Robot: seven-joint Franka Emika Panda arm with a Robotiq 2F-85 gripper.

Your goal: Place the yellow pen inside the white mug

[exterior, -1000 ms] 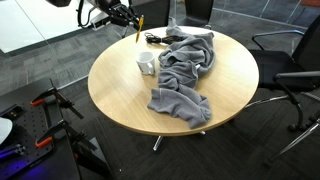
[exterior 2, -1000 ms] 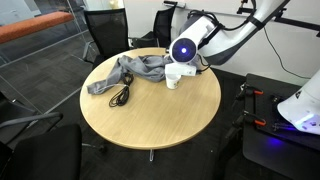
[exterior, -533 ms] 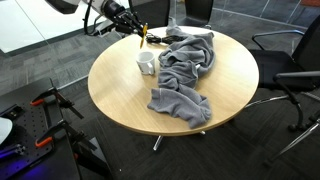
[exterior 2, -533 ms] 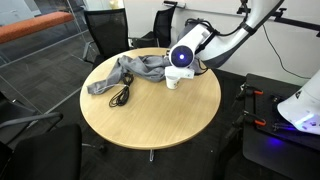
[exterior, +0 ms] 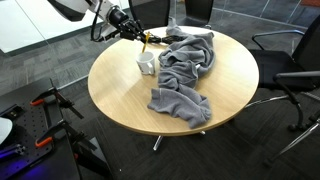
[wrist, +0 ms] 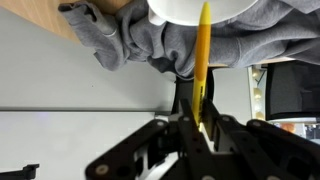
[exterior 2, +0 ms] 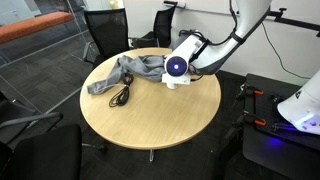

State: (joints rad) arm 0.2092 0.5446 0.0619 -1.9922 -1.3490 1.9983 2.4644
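Next, my gripper needs to shift toward the white mug and bring the yellow pen's tip down into the opening (exterior: 147,57) (wrist: 205,6), as the pen is still above the mug.
The white mug (exterior: 147,63) stands on the round wooden table (exterior: 120,95), left of the grey cloth. My gripper (exterior: 136,31) is shut on the yellow pen (exterior: 144,39) and holds it tilted just above and behind the mug. In the wrist view the gripper (wrist: 197,115) grips the pen (wrist: 203,60) at its lower end, and the pen's tip points at the mug's rim (wrist: 180,8) at the top edge. In an exterior view the wrist (exterior 2: 177,67) hides most of the mug (exterior 2: 176,84).
A crumpled grey cloth (exterior: 187,58) lies beside the mug and trails toward the table's front (exterior: 180,104); it also shows in the wrist view (wrist: 130,40). A black cable (exterior 2: 122,95) lies on the table. Office chairs (exterior: 290,70) stand around it.
My gripper has moved with the yellow pen down toward the mug. The mug and cloth have not moved.
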